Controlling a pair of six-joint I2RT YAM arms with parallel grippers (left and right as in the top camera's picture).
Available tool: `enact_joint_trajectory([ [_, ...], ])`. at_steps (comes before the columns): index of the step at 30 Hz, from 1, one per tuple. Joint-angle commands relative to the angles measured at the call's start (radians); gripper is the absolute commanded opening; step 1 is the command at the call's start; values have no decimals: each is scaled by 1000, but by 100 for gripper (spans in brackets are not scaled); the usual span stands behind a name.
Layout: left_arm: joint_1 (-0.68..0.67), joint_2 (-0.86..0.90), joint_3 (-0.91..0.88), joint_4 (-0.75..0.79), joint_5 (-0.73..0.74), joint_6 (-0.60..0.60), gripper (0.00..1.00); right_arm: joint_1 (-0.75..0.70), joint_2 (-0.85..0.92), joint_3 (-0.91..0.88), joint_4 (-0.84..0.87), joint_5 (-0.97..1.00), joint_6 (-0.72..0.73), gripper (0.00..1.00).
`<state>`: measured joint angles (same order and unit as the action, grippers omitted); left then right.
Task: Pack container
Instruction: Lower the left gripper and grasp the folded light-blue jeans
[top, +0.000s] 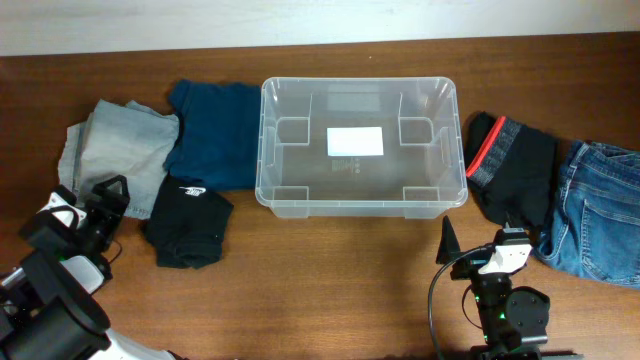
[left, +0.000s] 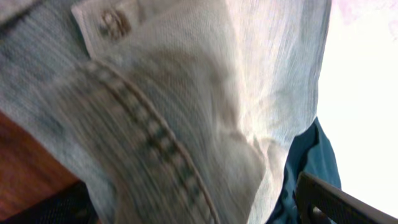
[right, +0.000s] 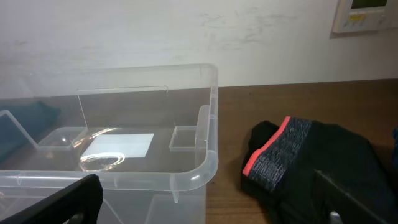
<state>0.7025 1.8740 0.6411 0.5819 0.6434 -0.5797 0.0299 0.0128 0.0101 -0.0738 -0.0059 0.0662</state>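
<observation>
My left gripper will next move slightly down over the grey denim's stitched near edge (left: 164, 160), which lies between my fingers, and then it will close.
The clear plastic container (top: 268, 150) stands empty in the middle of the table, a white label on its bottom. In the right wrist view its near corner (right: 205, 165) is just ahead. My left gripper (top: 108, 200) is open at the near edge of a light grey denim garment (top: 115, 150). That denim (left: 186, 106) fills the left wrist view and lies between the fingers (left: 193, 211). My right gripper (top: 480, 245) is open and empty in front of the container's right corner (right: 205, 205), beside a black garment with a red band (top: 515, 165) (right: 292, 155).
A dark teal shirt (top: 215, 130) lies between the grey denim and the container. A black garment (top: 188, 228) lies in front of it. Blue jeans (top: 600, 210) lie at the far right. A white wall runs along the back of the table.
</observation>
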Motion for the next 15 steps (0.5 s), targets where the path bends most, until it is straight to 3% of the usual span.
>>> enact_joint_trajectory([
  [1, 3, 93, -39, -19, -48, -64, 99, 3, -6, -5, -5, -9, -6, 98],
  [15, -38, 114, -38, 109, -48, -64, 99, 3, -6, -5, -5, -9, -6, 98],
])
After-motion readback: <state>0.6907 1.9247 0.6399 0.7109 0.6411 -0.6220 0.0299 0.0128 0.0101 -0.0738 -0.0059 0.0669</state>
